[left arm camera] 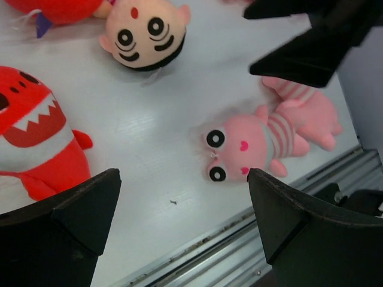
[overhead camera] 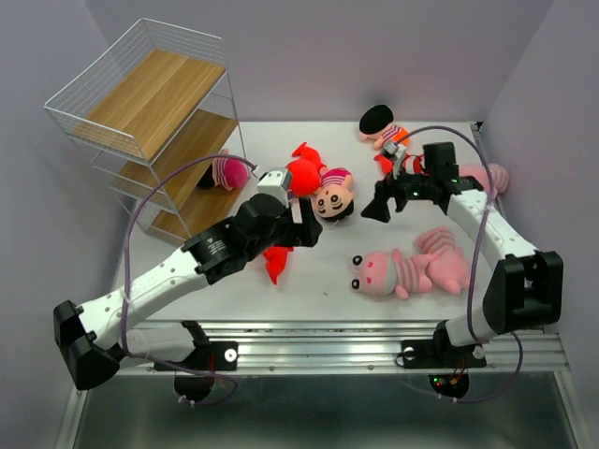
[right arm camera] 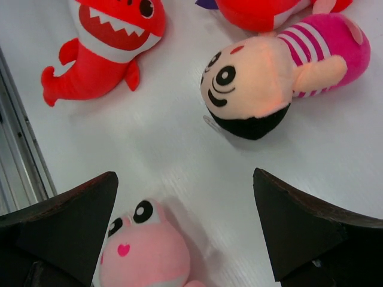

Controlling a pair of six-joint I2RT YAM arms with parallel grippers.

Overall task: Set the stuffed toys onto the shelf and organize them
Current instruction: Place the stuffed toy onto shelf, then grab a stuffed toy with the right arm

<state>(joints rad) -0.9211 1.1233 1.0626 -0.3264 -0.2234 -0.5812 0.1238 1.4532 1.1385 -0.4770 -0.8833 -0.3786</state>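
Observation:
The side toward the mid-table doll's head [overhead camera: 343,197] [right arm camera: 270,91] lies clear of the red fish. Next, the right gripper goes leftward in the top view and down onto that doll's head.
The shelf [overhead camera: 150,112], white wire with wooden boards, stands at the back left; a pink-striped doll [overhead camera: 225,171] lies by its lowest tier. My left gripper [overhead camera: 314,229] [left arm camera: 182,179] hangs open over bare table, between a red toothy fish [left arm camera: 36,137] and a pink striped animal [left arm camera: 245,143]. A dark-haired doll [overhead camera: 332,198] [right arm camera: 257,84] lies mid-table beside another red fish [overhead camera: 304,168]. Open too, my right gripper [overhead camera: 379,208] [right arm camera: 185,179] hovers over the table just above the pink animal's head [right arm camera: 143,251]. Neither gripper holds anything.
Another dark-haired doll [overhead camera: 379,122] lies at the back, and more pink toys sit at the right [overhead camera: 445,248] [overhead camera: 491,176]. The table's metal front rail [left arm camera: 239,239] runs close below my left gripper. Grey walls close in both sides.

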